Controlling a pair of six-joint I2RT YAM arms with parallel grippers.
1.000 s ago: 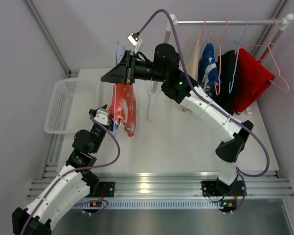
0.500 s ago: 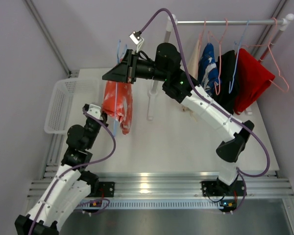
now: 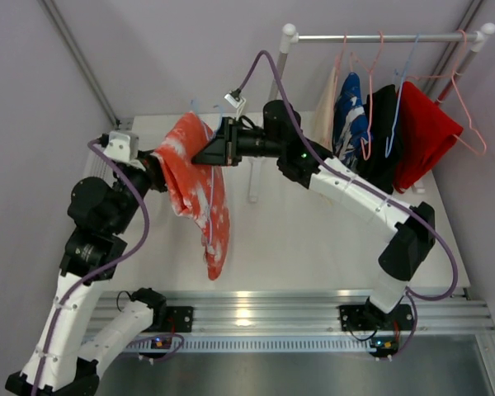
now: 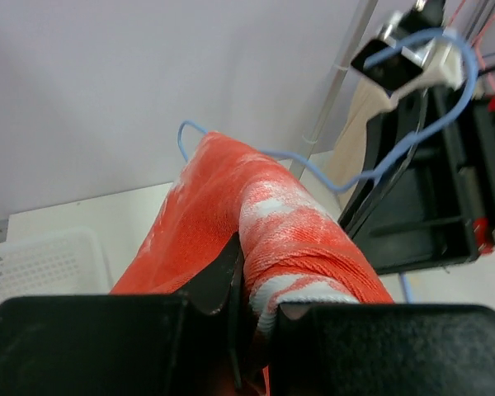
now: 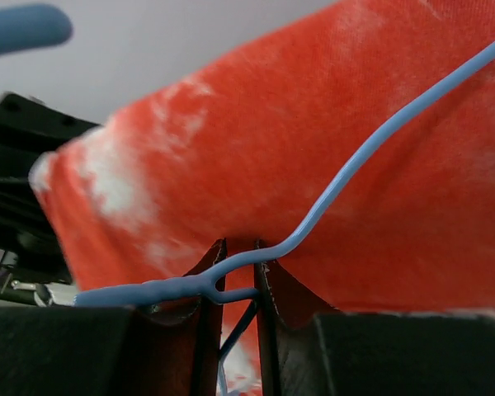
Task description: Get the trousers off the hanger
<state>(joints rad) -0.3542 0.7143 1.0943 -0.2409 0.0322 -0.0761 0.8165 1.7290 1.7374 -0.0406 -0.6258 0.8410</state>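
My right gripper holds the hanger's wire [image 4: 313, 169]. My left gripper needs to pull the trousers off toward the white basket [image 4: 45, 268] and go down to release them inside it.
The orange-red trousers [image 3: 200, 177] with white marks hang in mid-air left of the rack, spread from the blue hanger [image 5: 355, 165] down to a loose tail. My left gripper [image 3: 154, 167] is shut on their upper left edge; in the left wrist view the cloth [image 4: 297, 239] bunches between its jaws [image 4: 260, 290]. My right gripper [image 3: 200, 153] is shut on the hanger's wire at its fork, which crosses between the fingers [image 5: 239, 266] with the red cloth [image 5: 313, 140] right behind it. The hanger's wire [image 4: 313, 169] also loops over the cloth in the left wrist view.
On the rack's rail [image 3: 379, 37] hang beige [image 3: 326, 103], blue patterned [image 3: 348, 111], black [image 3: 384, 132] and red [image 3: 425, 132] trousers on wire hangers. A white basket [image 4: 41, 264] stands at the table's left, mostly behind my left arm. The rack's post [image 3: 254, 177] stands just right of the trousers.
My left gripper closed on the orange-red trousers and rose up and to the left, drawing the cloth out sideways. The right gripper kept hold of the hanger, moving clearly down.
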